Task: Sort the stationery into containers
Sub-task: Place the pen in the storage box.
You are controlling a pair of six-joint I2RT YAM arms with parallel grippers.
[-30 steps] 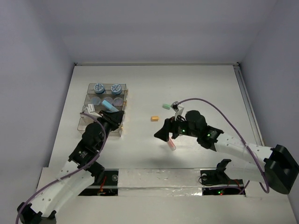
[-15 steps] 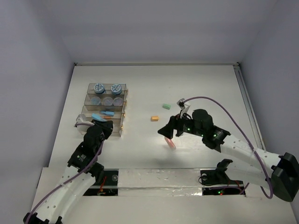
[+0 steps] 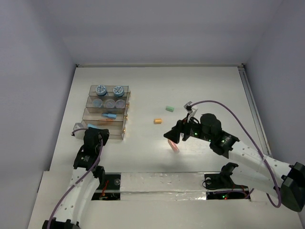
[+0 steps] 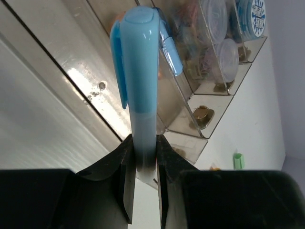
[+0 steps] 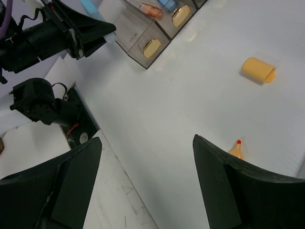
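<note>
A grey-green marker (image 5: pixel 302 171) is below my right gripper and to its right in the wrist view. Next I will swing its open fingers that way and down onto the marker.
My left gripper (image 3: pixel 90 130) is shut on a light-blue capped pen (image 4: pixel 140 71), held just off the near-left corner of the brown-tinted stepped trays (image 3: pixel 125 125). In the left wrist view the pen points up past the trays (image 4: pixel 199 125). Two blue-grey jars (image 3: pixel 101 89) stand in the back tray, a blue pen (image 3: pixel 109 115) lies in the third tray. My right gripper (image 3: pixel 172 137) is open and empty above a pink-orange marker (image 3: pixel 174 146), whose tip (image 5: pixel 236 150) shows beside the right finger. An orange cap (image 3: pixel 157 121) and a green piece (image 3: pixel 168 109) lie loose mid-table.
The second tray holds three clear round pots (image 3: pixel 110 102). The table's near edge is a taped strip (image 3: pixel 157 182) with the arm bases at either end of it. In the right wrist view the orange cap (image 5: pixel 258 69) and the trays' front corner (image 5: pixel 148 44) show.
My left gripper has drawn back from over the trays toward the near left, carrying the blue pen. My right gripper has shifted a little right; the marker below it has stayed put.
</note>
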